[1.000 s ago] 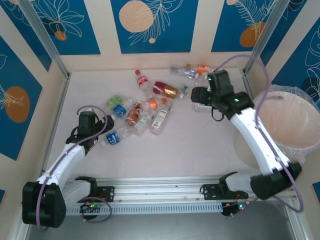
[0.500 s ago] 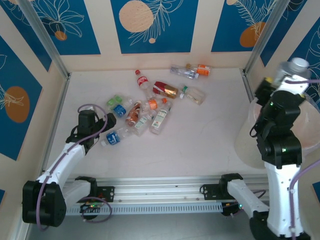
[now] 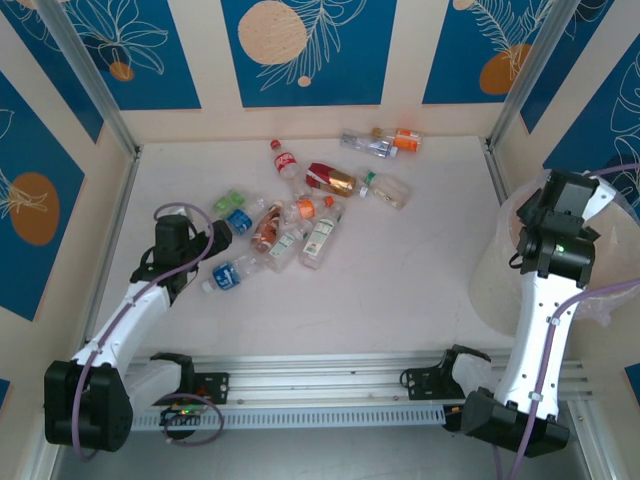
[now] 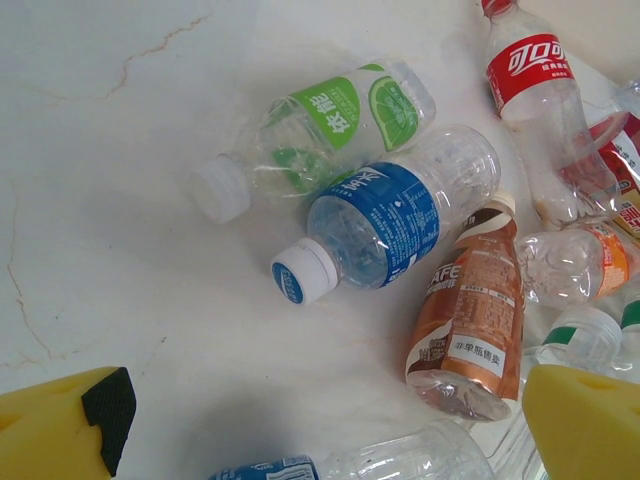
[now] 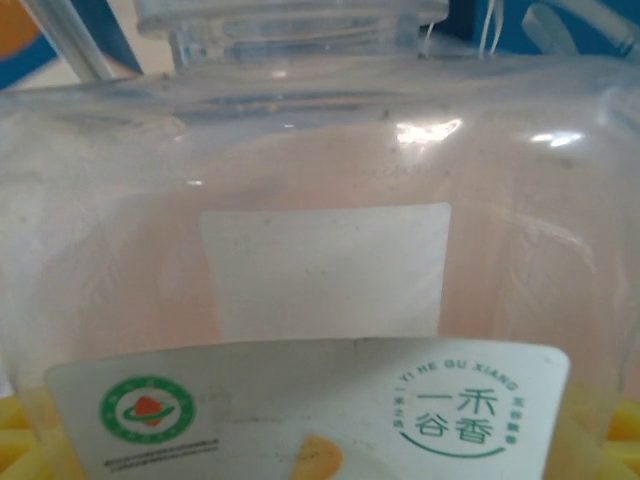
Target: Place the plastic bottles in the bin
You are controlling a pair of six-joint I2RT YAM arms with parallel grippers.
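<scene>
The bin's bag-lined opening is already below the clear bottle (image 5: 320, 200), so next I should lower my right gripper into the opening and let the bottle go.
Several plastic bottles (image 3: 300, 215) lie in a loose cluster at mid table. My left gripper (image 3: 217, 238) hovers open at the cluster's left end. In its wrist view the yellow fingers (image 4: 585, 425) stand wide apart over bare table, with a blue-label bottle (image 4: 385, 215), a green-label one (image 4: 320, 125) and a brown coffee bottle (image 4: 470, 310) just ahead. Another blue-label bottle (image 4: 400, 462) lies between the fingers at the lower edge. My right gripper (image 5: 320, 450) is shut on a clear bottle (image 5: 320, 200) with a white label, held over the pink-beige bin (image 3: 490, 285) at the right.
Two more bottles (image 3: 380, 142) lie by the back wall and one (image 3: 387, 189) right of the cluster. Metal posts (image 3: 520, 80) frame the table's corners. The bin's clear bag (image 3: 612, 300) spills over its rim.
The right arm has swung from the table's back right over to the bin, carrying the clear bottle. The left gripper has edged slightly toward the cluster.
</scene>
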